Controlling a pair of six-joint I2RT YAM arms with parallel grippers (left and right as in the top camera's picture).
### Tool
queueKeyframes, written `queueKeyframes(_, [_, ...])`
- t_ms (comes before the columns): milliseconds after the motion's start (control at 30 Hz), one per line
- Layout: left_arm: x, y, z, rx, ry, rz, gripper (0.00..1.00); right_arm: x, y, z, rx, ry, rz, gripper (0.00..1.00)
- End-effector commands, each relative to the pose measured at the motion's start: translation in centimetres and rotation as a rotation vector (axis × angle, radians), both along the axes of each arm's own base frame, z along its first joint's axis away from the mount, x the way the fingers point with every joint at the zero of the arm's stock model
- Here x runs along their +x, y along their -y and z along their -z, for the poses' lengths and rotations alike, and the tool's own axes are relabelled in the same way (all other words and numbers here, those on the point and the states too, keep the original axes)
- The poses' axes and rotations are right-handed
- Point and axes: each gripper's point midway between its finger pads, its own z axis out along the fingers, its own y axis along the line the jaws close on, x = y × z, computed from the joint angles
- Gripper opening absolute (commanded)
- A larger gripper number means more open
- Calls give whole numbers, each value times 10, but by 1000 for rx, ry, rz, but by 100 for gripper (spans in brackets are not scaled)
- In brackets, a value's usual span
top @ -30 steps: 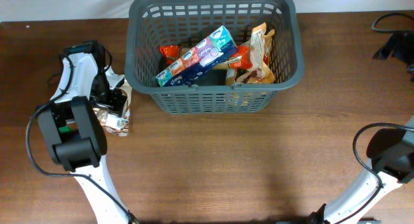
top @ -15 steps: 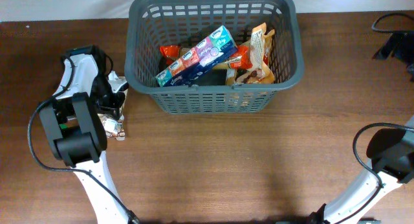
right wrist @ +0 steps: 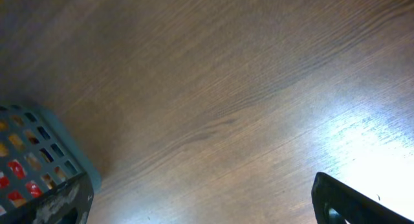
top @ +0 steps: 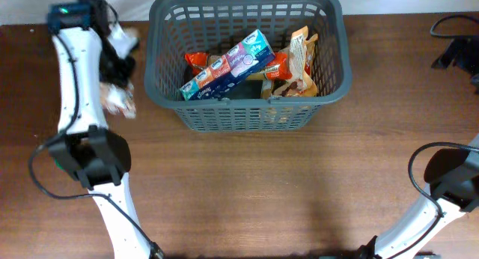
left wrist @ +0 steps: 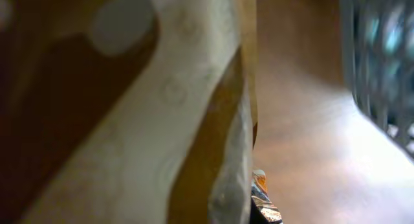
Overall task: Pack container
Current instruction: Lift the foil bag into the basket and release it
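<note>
The packet swings to the right in the overhead view with my left gripper next, to open space beside the blue box, and gets released there.
The container is a large dark grey slotted basket at the back middle of the table, and its wall shows at the right of the left wrist view. My left gripper is raised beside the container's left wall, shut on a cream and brown snack packet that hangs from it. That packet fills the left wrist view and hides the fingers. My right gripper stands open over bare wood, with one dark fingertip showing at the lower right.
Inside the basket lie a blue multi-pack box and red and orange snack packets. The basket's corner shows at the lower left of the right wrist view. A dark cable and clamp sit at the back right.
My left gripper has shut on the snack packet and lifted it off the table, moving toward the back beside the basket's left wall. The right arm has not moved.
</note>
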Motion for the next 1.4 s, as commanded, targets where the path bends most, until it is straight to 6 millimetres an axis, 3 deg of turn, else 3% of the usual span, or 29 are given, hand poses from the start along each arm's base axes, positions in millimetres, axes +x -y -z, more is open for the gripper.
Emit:
queueKeyframes(0, [3, -11, -119, 101, 358, -33, 2, 0, -1, 1, 13, -3, 5, 99])
queueKeyframes(100, [2, 4, -193, 128, 605, 28, 2, 0, -1, 1, 13, -3, 5, 99])
queueKeyframes(167, [-3, 23, -234, 152, 742, 108, 2, 0, -1, 1, 13, -3, 5, 99])
queueKeyframes(200, [-6, 45, -257, 158, 821, 206, 2, 0, -1, 1, 13, -3, 4, 99])
queueKeyframes(300, [-10, 97, -281, 163, 914, 434, 2, 0, -1, 1, 13, -3, 5, 99])
queueKeyframes(367, [-9, 135, -277, 151, 917, 601, 2, 0, -1, 1, 13, -3, 5, 99])
queueKeyframes(400, [-8, 161, -266, 128, 892, 706, 2, 0, -1, 1, 13, -3, 5, 99])
queueKeyframes(533, [6, 203, -215, 107, 757, 876, 2, 0, -1, 1, 13, -3, 5, 99])
queueKeyframes(733, [46, 221, -106, 71, 514, 949, 2, 0, -1, 1, 13, -3, 5, 99])
queueKeyframes(833, [55, 224, -65, 52, 429, 954, 2, 0, -1, 1, 13, -3, 4, 99])
queueKeyframes(933, [57, 225, -41, 38, 374, 957, 2, 0, -1, 1, 13, -3, 5, 99])
queueKeyframes(967, [56, 225, -37, 34, 360, 957, 4, 0, -1, 1, 13, -3, 5, 99])
queueKeyframes(1000, [56, 225, -34, 27, 350, 944, 15, 0, -1, 1, 13, -3, 5, 99])
queueKeyframes(1033, [55, 225, -33, 17, 346, 917, 41, 0, -1, 1, 13, -3, 5, 99])
queueKeyframes(1067, [55, 225, -36, 5, 350, 882, 99, 0, -1, 1, 13, -3, 4, 99])
queueKeyframes(1200, [46, 216, -66, -14, 394, 727, 99, 0, -1, 1, 13, -3, 5, 99])
queueKeyframes(1367, [19, 153, -145, 187, 501, 507, 99, 0, -1, 1, 13, -3, 5, 99])
